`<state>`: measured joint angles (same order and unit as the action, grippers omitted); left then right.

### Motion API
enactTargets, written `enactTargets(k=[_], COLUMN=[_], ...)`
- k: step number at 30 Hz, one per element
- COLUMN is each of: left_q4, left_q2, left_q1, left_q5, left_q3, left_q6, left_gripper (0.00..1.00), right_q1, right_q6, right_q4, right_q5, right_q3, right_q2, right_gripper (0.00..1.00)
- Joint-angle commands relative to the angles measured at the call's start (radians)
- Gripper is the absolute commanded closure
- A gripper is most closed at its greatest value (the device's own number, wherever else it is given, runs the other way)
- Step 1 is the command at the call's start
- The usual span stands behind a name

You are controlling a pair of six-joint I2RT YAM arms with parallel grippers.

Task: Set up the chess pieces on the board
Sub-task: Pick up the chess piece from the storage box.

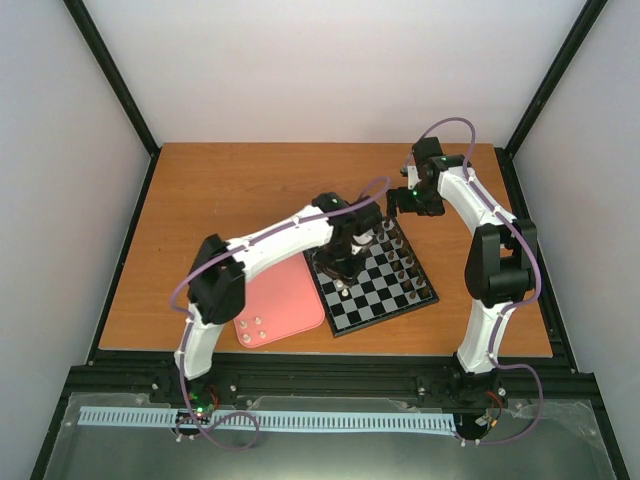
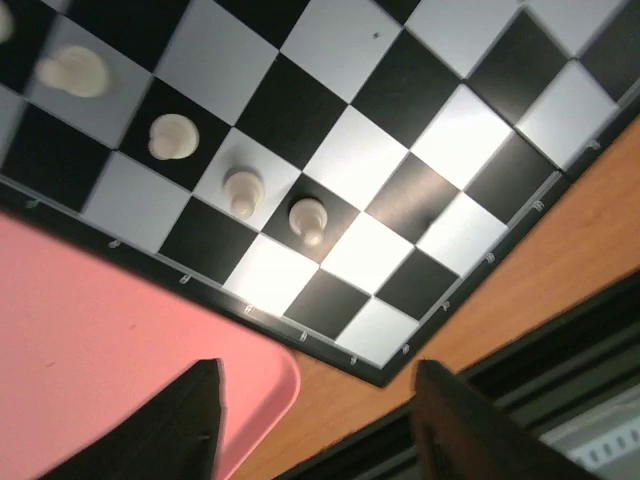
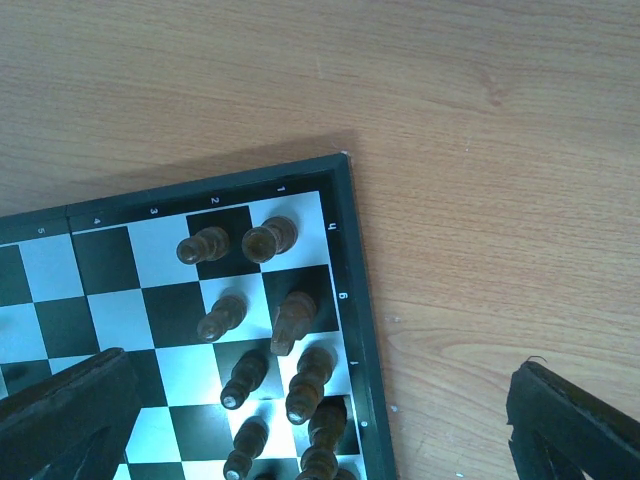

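Observation:
My left gripper should next move from the board back over the pink tray, then down onto the innermost cream pawn there.
The board lies right of centre on the table. In the left wrist view, several cream chess pieces stand in a row near the board's rim, by the tray. A few more cream pieces lie in the pink tray. My left gripper hovers over the board's left edge, open and empty. My right gripper hangs above the board's far corner, open and empty.
Dark brown pieces fill two rows along the board's right side. One of them, the knight, stands upright like the others. The pink tray's corner nearly touches the board. Bare wooden table lies beyond the board's far corner. A black frame edges the table front.

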<state>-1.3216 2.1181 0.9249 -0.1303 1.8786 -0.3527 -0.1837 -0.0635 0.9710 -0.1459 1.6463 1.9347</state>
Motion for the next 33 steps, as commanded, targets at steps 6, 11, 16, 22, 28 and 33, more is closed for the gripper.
enactTargets(k=[6,11,16,22,28,33], left_q4=[-0.019,0.050,0.113,0.202,0.266,0.301], left_q2=[-0.323,-0.507,-0.605,-0.638,-0.612,-0.578], left_q1=[-0.084,-0.248,-0.329,-0.342,-0.348,-0.348], left_q5=[0.022,-0.001,0.012,-0.016,-0.048,-0.057], left_q3=[-0.177,-0.498,-0.711,-0.874,-0.953,-0.957], left_q6=[-0.057,-0.131,-0.192,-0.257,-0.260,-0.257], left_gripper=[0.13,0.02,0.08,0.18,0.43,0.56], right_q1=[0.007,0.007,0.007,0.007,0.006,0.007], right_q6=[0.012,0.010,0.010,0.011,0.011,0.012], right_q4=[0.000,0.008,0.004,0.002,0.002,-0.001], right_q5=[0.006,0.006,0.002,0.000,-0.004,-0.005], right_q3=[0.009,0.027,0.022,0.017,0.015,0.007], right_q2=[-0.030,-0.020,-0.012,-0.007,-0.007,-0.011], right_gripper=[0.00,0.00,0.00,0.00,0.00,0.00])
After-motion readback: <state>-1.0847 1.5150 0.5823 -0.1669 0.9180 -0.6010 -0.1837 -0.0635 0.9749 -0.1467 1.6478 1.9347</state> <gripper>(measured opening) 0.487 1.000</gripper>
